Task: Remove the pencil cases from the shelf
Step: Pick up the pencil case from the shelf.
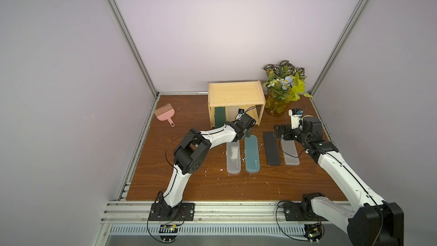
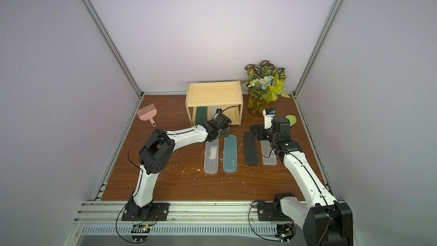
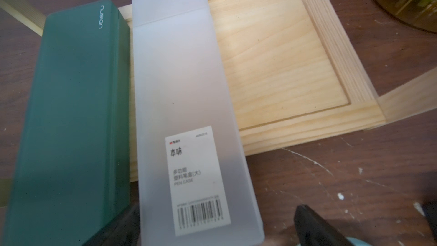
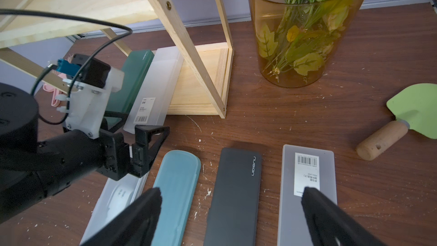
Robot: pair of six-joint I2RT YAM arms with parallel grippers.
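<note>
The left gripper lowers slightly and closes across the frosted case's near end (image 3: pixel 200 225) next, since that end juts from the shelf just below the open fingers.
The pale wooden shelf (image 1: pixel 235 95) stands at the back of the table. On its bottom tier lie a dark green pencil case (image 3: pixel 71 119) and a frosted one with a barcode label (image 3: pixel 184 105), side by side. My left gripper (image 3: pixel 212 233) is open at the frosted case's near end, one finger on each side, and the right finger stands clear of it. Clear (image 1: pixel 233 157), teal (image 1: pixel 252 155), black (image 1: pixel 272 149) and frosted grey (image 1: pixel 290 152) cases lie in a row on the table. Above the black case (image 4: pixel 234 192), my right gripper (image 4: pixel 231 214) hangs open and empty.
An amber vase of leaves and flowers (image 1: pixel 276 105) stands right of the shelf. A green trowel with a wooden handle (image 4: pixel 402 124) lies at the far right. The pink brush (image 1: pixel 164 114) lies at the back left. Walls close in on three sides.
</note>
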